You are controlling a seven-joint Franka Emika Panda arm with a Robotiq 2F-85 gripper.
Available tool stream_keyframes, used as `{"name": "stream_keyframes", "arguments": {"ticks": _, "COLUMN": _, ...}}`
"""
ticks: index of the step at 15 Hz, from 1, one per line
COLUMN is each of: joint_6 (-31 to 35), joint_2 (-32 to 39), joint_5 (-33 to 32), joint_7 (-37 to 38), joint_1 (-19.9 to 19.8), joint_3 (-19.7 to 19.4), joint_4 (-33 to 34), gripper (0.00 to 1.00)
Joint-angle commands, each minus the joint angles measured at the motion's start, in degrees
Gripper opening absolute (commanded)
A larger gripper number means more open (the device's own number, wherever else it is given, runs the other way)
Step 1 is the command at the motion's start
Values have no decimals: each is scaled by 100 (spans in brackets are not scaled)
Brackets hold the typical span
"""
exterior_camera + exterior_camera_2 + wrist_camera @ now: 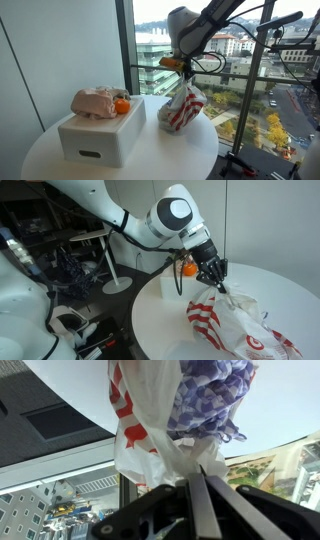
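Next, my gripper goes down toward the bag's red-striped side [203, 316] [126, 418] and releases its bunched top, because the white plastic bag already rests on the round white table.
My gripper [185, 76] is shut on the bunched top of a white plastic bag with red markings [182, 110], which rests on the round white table [60, 160]. In an exterior view the gripper [217, 281] pinches the bag's gathered handles above the bag [240, 328]. In the wrist view the closed fingers [200, 472] clamp the twisted plastic of the bag [150, 435], and a blue-and-white checked cloth [210, 395] shows inside it.
A white box [100, 135] stands on the table beside the bag, with a pink item [95, 102] and an orange object [122, 105] on top. Tall windows stand behind the table. A black tripod [268, 80] stands nearby. A cluttered stand [90, 250] is off the table.
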Motion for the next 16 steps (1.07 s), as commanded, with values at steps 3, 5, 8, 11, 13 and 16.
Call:
{"name": "stream_keyframes", "arguments": {"ticks": 3, "joint_6": -131, "joint_2": 553, "joint_5": 1235, "joint_7": -1688, "joint_1": 196, "joint_3": 188, "joint_4": -174, "gripper": 0}}
{"name": "stream_keyframes", "arguments": {"ticks": 5, "joint_6": -475, "joint_2": 695, "joint_5": 1554, "joint_7": -2239, "joint_1": 273, "joint_3": 239, "joint_4": -182, "gripper": 0}}
{"name": "stream_keyframes", "arguments": {"ticks": 8, "joint_6": -868, "joint_2": 711, "joint_5": 1411, "joint_7": -2323, "joint_1": 358, "joint_3": 229, "joint_4": -158, "gripper": 26}}
{"name": "stream_keyframes", "arguments": {"ticks": 11, "joint_6": -1374, "joint_2": 498, "joint_5": 1612, "joint_7": -2900, "joint_1": 390, "joint_3": 254, "joint_4": -159, "gripper": 41}}
{"name": "stream_keyframes", "arguments": {"ticks": 13, "joint_6": -1518, "joint_2": 268, "joint_5": 1674, "joint_7": -3203, "joint_1": 387, "joint_3": 253, "joint_4": -163, "gripper": 57}}
{"name": "stream_keyframes", "arguments": {"ticks": 16, "joint_6": -1758, "joint_2": -125, "joint_5": 1825, "joint_7": -3633, "joint_1": 348, "joint_3": 257, "joint_4": -109, "gripper": 79}}
